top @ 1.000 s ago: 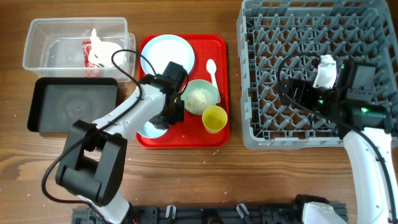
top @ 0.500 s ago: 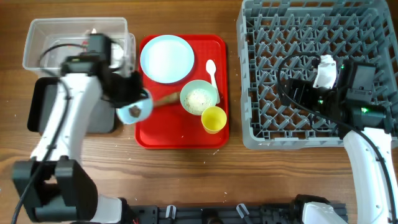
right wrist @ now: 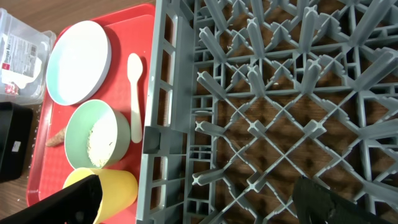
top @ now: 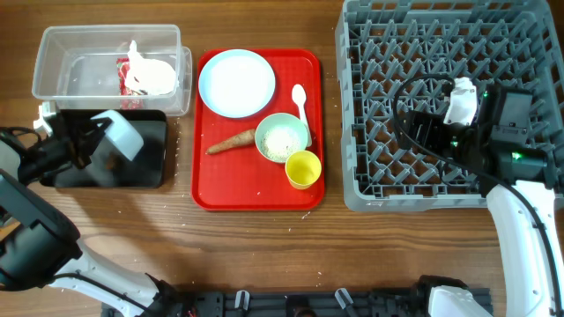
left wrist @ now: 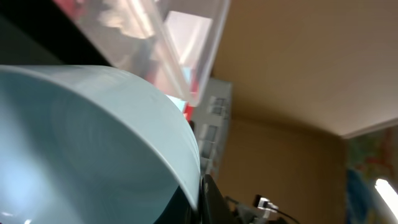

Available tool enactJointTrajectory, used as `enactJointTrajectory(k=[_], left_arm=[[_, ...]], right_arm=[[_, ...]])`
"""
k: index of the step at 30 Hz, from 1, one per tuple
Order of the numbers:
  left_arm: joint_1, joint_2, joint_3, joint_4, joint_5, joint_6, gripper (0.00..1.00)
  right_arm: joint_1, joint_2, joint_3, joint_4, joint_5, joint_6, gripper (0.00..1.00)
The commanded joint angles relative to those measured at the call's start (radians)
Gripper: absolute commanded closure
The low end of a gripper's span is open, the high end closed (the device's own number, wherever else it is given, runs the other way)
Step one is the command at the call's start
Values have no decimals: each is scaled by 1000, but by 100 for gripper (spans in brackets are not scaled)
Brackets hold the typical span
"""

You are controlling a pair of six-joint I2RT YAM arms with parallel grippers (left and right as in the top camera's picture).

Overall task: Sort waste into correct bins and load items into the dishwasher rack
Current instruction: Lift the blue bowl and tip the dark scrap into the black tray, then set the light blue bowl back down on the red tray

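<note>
The left gripper moves to the right in the overhead view next, to the red tray's bare near corner. It then turns the bowl upright, lowers and releases it.
My left gripper [top: 99, 143] is shut on the rim of a pale blue-green bowl [top: 125, 137] and holds it tipped on its side over the black tray [top: 145, 172]. In the left wrist view the bowl [left wrist: 87, 143] fills the lower left of the frame, with the fingers [left wrist: 208, 202] at its rim. The clear tub [top: 106, 40] holds the red-and-white wrapper [top: 123, 75] and white paper [top: 152, 77]. The red tray holds the plate [top: 236, 82], spoon [top: 300, 99], carrot stick [top: 231, 141], a bowl with rice [top: 282, 138] and the yellow cup [top: 303, 168]. My right gripper [right wrist: 202, 205] is open above the rack [top: 449, 106]. The dark lump is visible on the black tray.
The flat red tray [top: 256, 195] lies between the bins and the rack. Bare wooden table [top: 264, 255] runs along the front. The right wrist view shows the rack's left wall [right wrist: 163, 93] next to the cup [right wrist: 118, 186] and spoon [right wrist: 134, 93].
My left arm carried the bowl off the red tray, left over the black tray, and tipped it. The carrot stick now lies uncovered. The right arm has not moved.
</note>
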Motion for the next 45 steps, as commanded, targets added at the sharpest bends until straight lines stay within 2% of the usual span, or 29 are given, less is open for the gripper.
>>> enactJointTrajectory(k=[1, 5, 11, 12, 14, 17, 21, 23, 26, 32, 35, 36, 41, 43, 45], left_arm=[[4, 1, 16, -3, 198, 29, 96], [4, 1, 16, -4, 285, -39, 96], [-7, -84, 19, -8, 280, -52, 96], [-33, -152, 19, -13, 220, -53, 96], [-117, -275, 19, -49, 21, -53, 96], [-353, -428, 19, -106, -370, -55, 96], [-794, -441, -26, -114, -1030, -322, 96], [-988, -415, -114, -31, -1157, -430, 96], [-1149, -372, -188, 64, -1225, -554, 96], [-1243, -316, -213, 113, -1223, -578, 96], [-1262, -311, -213, 113, -1224, -577, 69], [-1260, -311, -211, 113, -1224, -577, 64], [-1248, -313, -42, 57, -1177, -555, 52], [-1249, -313, -12, 100, -1175, -467, 39], [-1249, -313, -12, 146, -1173, -441, 31]], right_arm=[[0, 5, 23, 2, 6, 6, 0], [0, 5, 23, 2, 6, 7, 0], [0, 5, 23, 2, 6, 7, 0], [0, 5, 23, 2, 6, 6, 0], [0, 5, 23, 2, 6, 7, 0], [0, 5, 23, 2, 6, 7, 0], [0, 5, 23, 5, 6, 6, 0], [0, 5, 23, 3, 6, 6, 0], [0, 5, 23, 3, 7, 6, 0], [0, 5, 23, 2, 6, 7, 0], [0, 5, 23, 2, 6, 7, 0], [0, 5, 23, 2, 6, 7, 0], [0, 5, 23, 2, 6, 6, 0], [0, 5, 23, 4, 6, 6, 0], [0, 5, 23, 6, 6, 7, 0]])
